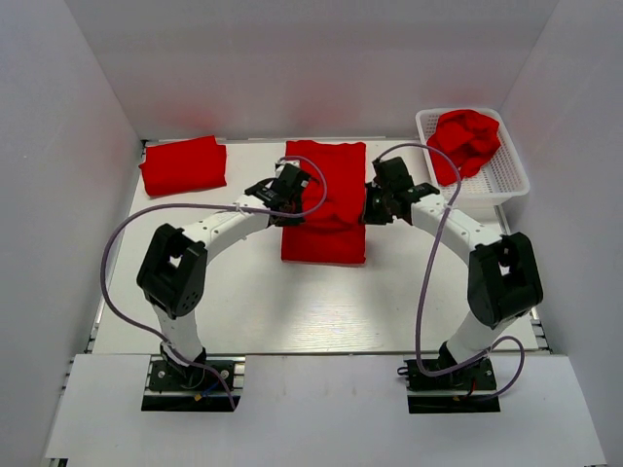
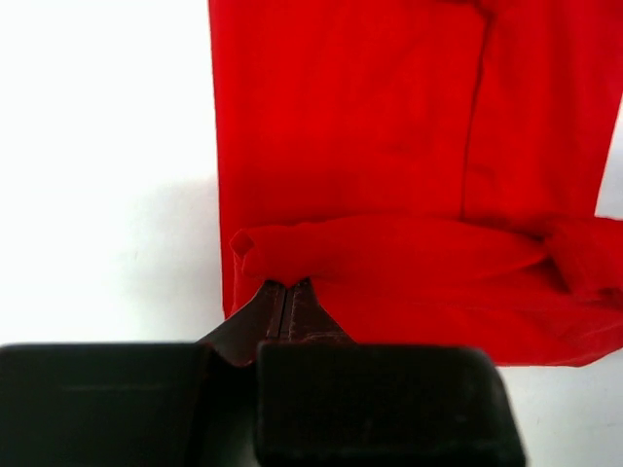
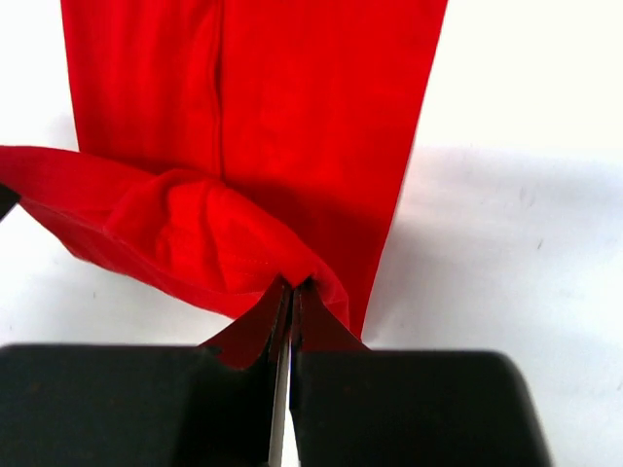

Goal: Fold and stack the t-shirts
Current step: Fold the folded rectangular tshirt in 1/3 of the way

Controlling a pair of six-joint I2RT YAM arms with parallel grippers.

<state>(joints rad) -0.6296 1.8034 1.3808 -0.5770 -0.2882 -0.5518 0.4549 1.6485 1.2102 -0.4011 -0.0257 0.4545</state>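
The t-shirt's far part (image 2: 336,126) lies outward of and below my left gripper, which next needs to bring the t-shirt's pinched fold (image 2: 389,248) outward and down and release it over that part.
A red t-shirt (image 1: 324,199) lies as a long folded strip in the middle of the table. My left gripper (image 1: 292,187) is shut on its left edge and my right gripper (image 1: 375,202) is shut on its right edge. Both hold a raised fold across the strip. In the left wrist view the pinched fold (image 2: 389,248) runs above my shut left gripper (image 2: 288,284). In the right wrist view the cloth (image 3: 209,238) bunches at my shut right gripper (image 3: 293,284). A folded red t-shirt (image 1: 182,164) lies at the back left. A crumpled red t-shirt (image 1: 465,141) sits in the basket.
A white mesh basket (image 1: 506,175) stands at the back right of the table. White walls close in the back and sides. Purple cables loop from both arms over the table's near half.
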